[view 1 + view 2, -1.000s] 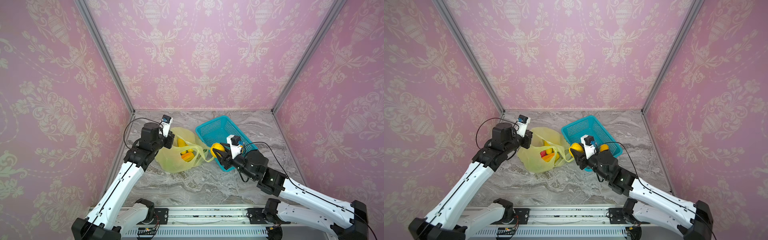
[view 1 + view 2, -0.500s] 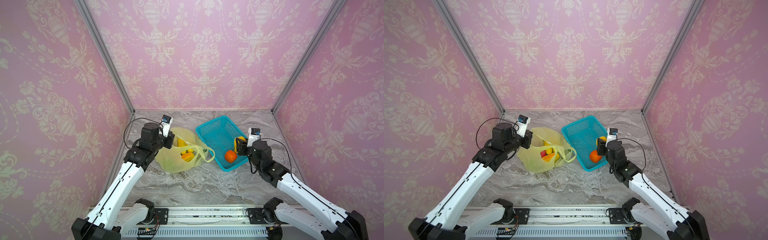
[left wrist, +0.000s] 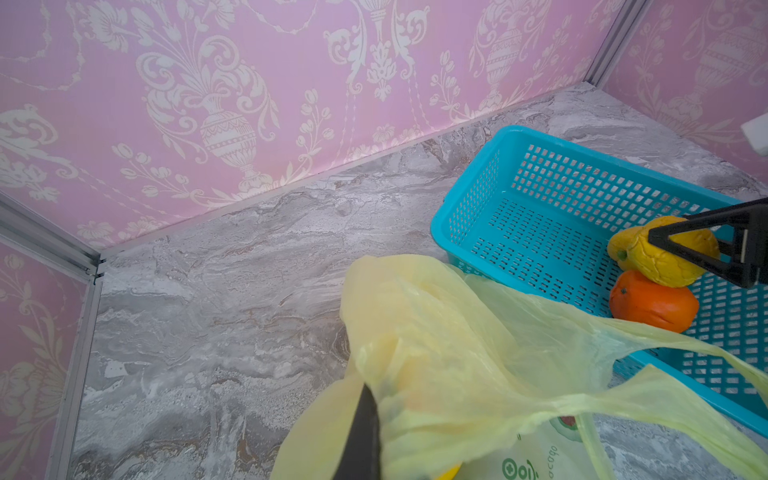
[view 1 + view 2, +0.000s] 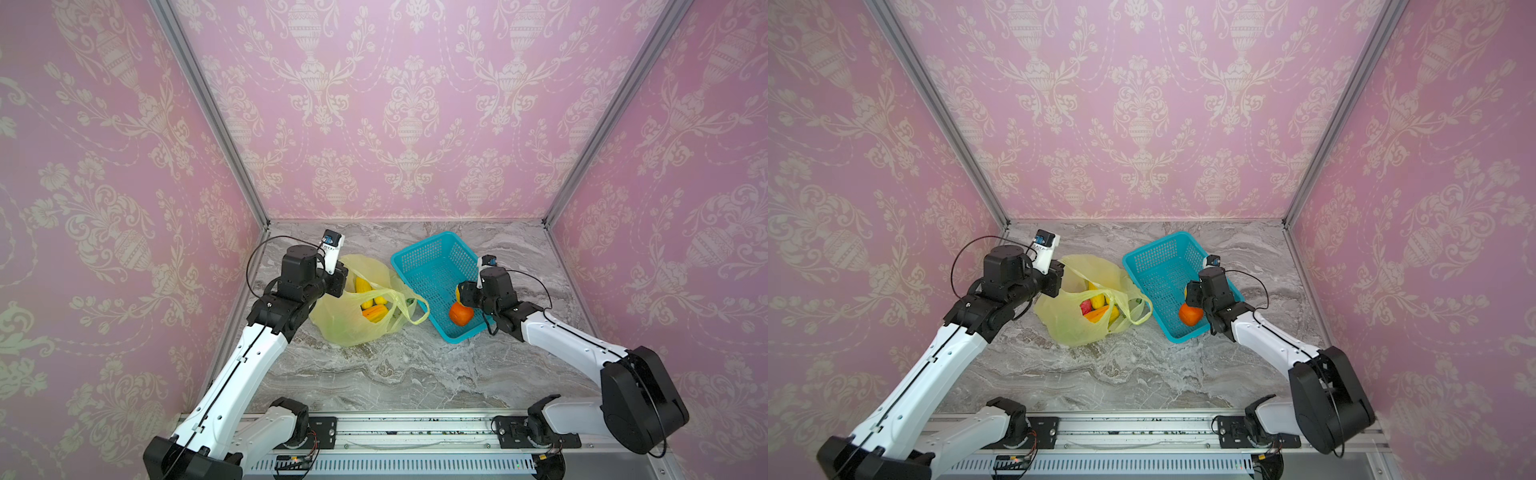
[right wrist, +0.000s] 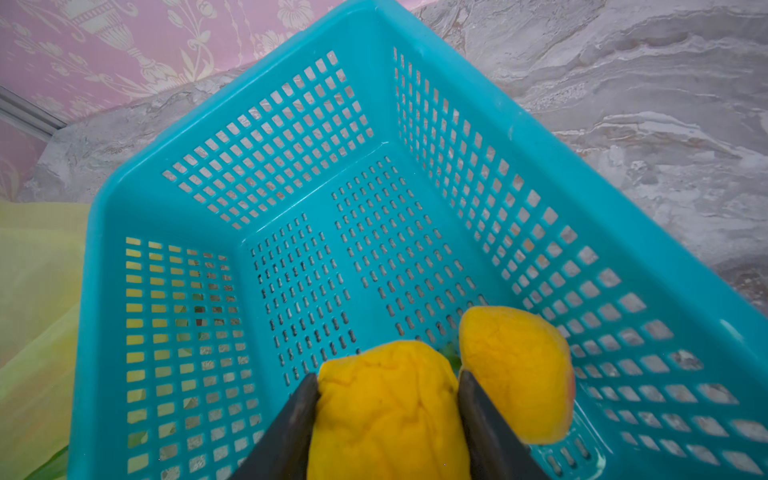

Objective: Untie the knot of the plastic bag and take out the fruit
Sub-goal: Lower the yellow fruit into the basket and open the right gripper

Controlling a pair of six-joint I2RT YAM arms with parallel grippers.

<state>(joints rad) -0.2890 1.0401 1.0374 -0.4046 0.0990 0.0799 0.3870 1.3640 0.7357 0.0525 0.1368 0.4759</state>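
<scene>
My right gripper should next lower the yellow fruit toward the bag [image 4: 347,328] and let go of it, because the bare bottom of the basket beside the orange fruit [image 4: 460,314] is below that way.
The plastic bag [image 4: 347,328] [image 4: 1065,328] lies open on the marble, and its handles [image 4: 415,311] hang as loose loops. The knot is out of view. Yellow, orange and pink-red fruit [image 4: 374,305] [image 4: 1094,307] show inside the bag. My left gripper [image 4: 337,282] [image 3: 376,395] is shut on the bag's rim [image 3: 415,374] and holds it up. My right gripper [image 4: 461,293] [image 5: 386,378] is shut on a yellow fruit [image 5: 386,411] [image 3: 665,257] inside the teal basket [image 4: 428,243]. It hangs just over an orange fruit [image 4: 460,314] [image 3: 652,305] there.
The teal basket [image 4: 1154,245] [image 5: 232,120] stands right of the bag, touching its side, with the orange fruit and another yellow fruit [image 4: 1191,314] on its floor. Pink walls close in at the back and both sides. Bare marble [image 4: 395,374] spreads in front of the bag and basket.
My right gripper carried the yellow fruit from beside the bag rightward over the basket, then down into it near the orange fruit. The left gripper and bag stayed put.
</scene>
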